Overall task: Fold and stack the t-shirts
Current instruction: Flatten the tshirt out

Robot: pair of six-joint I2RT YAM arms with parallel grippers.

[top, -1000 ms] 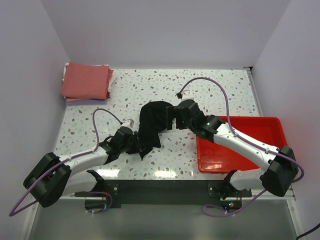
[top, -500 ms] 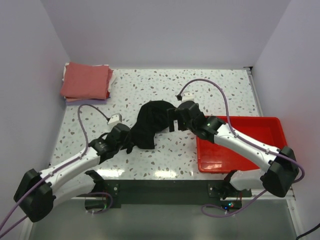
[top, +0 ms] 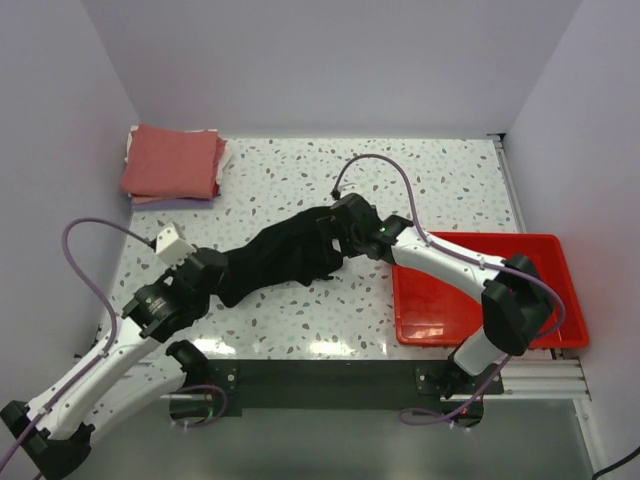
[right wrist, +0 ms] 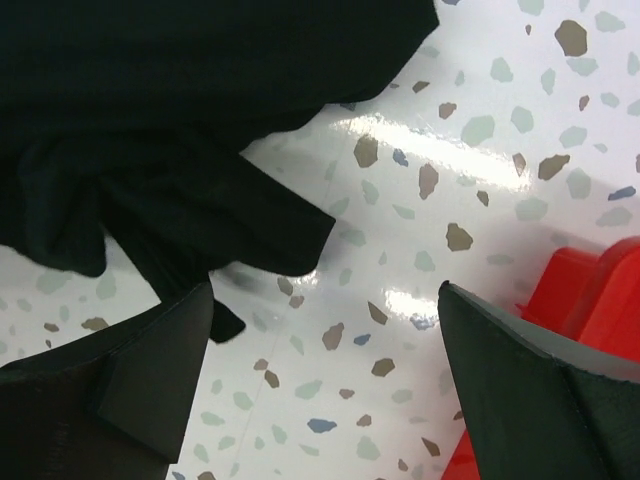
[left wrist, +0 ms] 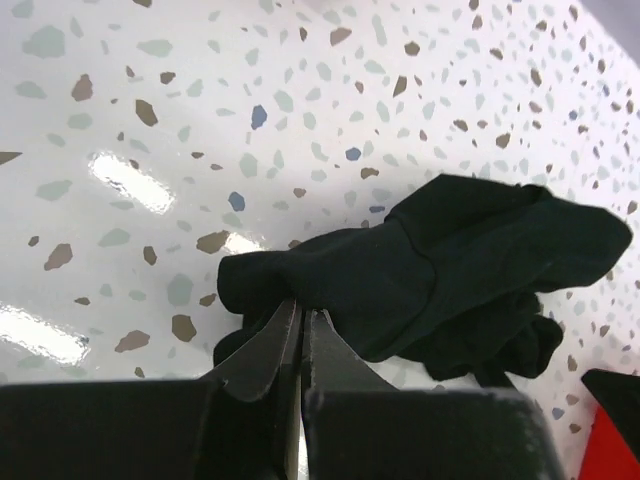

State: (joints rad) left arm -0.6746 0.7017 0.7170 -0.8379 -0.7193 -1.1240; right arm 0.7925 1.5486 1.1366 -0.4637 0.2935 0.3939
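Observation:
The t-shirt's pointed flap (top: 339, 265) (right wrist: 298, 243) sticks out over bare table, so the right gripper needs to move down and to the left in the top view onto that flap next.
The black t-shirt (top: 285, 252) lies crumpled and drawn out in a band across the middle of the table. My left gripper (top: 222, 282) is shut on its near left end; the wrist view shows the closed jaws pinching a fold of black cloth (left wrist: 420, 270). My right gripper (top: 345, 240) is open at the shirt's right end, over bare table beside the cloth (right wrist: 150, 120), holding nothing. A folded stack with the salmon-red t-shirt (top: 172, 160) on top sits at the far left corner, pale lavender and white edges showing under it.
A red plastic tray (top: 545, 265) stands at the right near edge, its corner showing in the right wrist view (right wrist: 600, 290). White walls close the table on three sides.
My left gripper has pulled back to the left with the shirt's end, stretching the cloth out. My right gripper has stayed open and come down a little.

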